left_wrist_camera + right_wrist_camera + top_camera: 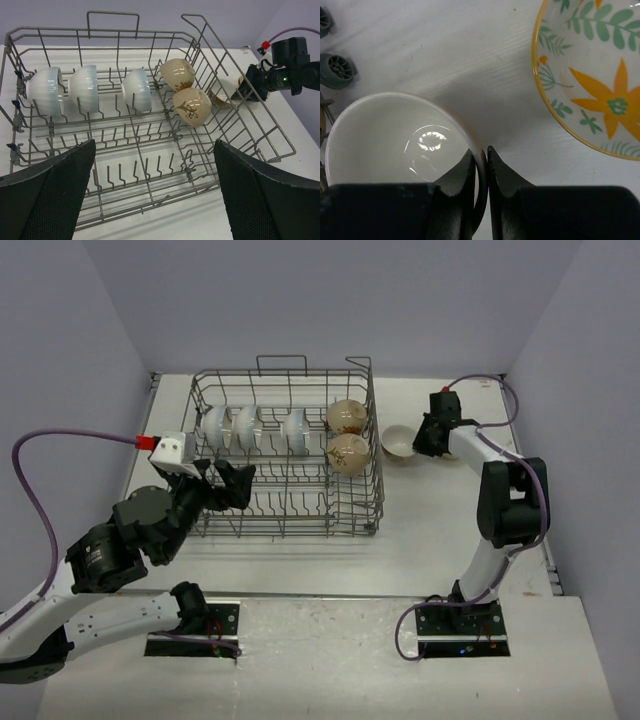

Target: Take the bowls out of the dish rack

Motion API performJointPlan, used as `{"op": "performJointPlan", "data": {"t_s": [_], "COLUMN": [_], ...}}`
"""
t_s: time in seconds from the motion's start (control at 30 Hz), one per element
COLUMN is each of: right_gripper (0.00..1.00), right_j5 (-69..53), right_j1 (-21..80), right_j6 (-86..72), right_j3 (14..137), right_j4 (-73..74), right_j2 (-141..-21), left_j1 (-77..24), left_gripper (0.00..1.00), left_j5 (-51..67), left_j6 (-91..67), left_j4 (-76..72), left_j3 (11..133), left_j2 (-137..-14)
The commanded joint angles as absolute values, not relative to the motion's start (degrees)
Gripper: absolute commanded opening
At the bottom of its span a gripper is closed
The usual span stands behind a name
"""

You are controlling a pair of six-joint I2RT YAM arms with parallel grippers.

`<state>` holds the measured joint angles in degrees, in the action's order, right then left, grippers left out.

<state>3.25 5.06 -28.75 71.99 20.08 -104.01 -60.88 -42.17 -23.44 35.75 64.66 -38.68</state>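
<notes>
My right gripper will next draw back slightly, set the held bowl down on the bare tabletop beside the rack, and release the bowl's rim.
The dish rack (pixel 376 455) holds three white bowls (pixel 248 427) on edge in its back row. Two tan bowls (pixel 347 435) with floral marks stand at its right end. A tan bowl with a cream inside (pixel 390 140) is held just above the table right of the rack. My right gripper (pixel 480 152) is shut on that bowl's rim, one finger inside and one outside. A yellow-floral bowl (pixel 600 70) lies just beyond it. My left gripper (pixel 153 160) hangs open over the rack's near left part, holding nothing. The white bowls (pixel 85 90) are ahead of it.
The rack's wire wall (pixel 235 120) and loop handle (pixel 112 20) rise around the bowls. Grey rack feet (pixel 337 70) show at the left of the right wrist view. Purple walls close in the white table (pixel 300 560) on three sides.
</notes>
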Motion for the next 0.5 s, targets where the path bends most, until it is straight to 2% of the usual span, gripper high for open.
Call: {"op": "performJointPlan", "data": {"t_s": [0.0,0.13,0.33,0.47], "right_gripper": [0.00,0.00,0.00,0.03], "right_j5": [2.5,6.2,7.2,6.4], "right_j1": [5.3,6.9,7.0,6.9], "right_j6": [-30.6,-30.7,-31.5,-31.2], "right_j3": [76.5,78.3,70.9,72.2], "right_j4": [15.5,20.5,19.3,21.8], "right_j2": [-104.9,-105.4,-100.8,-102.2], "left_j1": [-60.8,-60.8,-60.8,-60.8], "left_gripper": [1.00,1.00,1.00,1.00], "left_j5": [-42.5,-42.5,-41.5,-41.0], "left_j6": [-24.3,-24.7,-25.0,-24.6], "left_j4": [35.5,35.9,34.8,34.5], "left_j3": [64.6,65.0,64.5,65.1], "left_j2": [-38.5,-39.7,-40.7,-41.3]}}
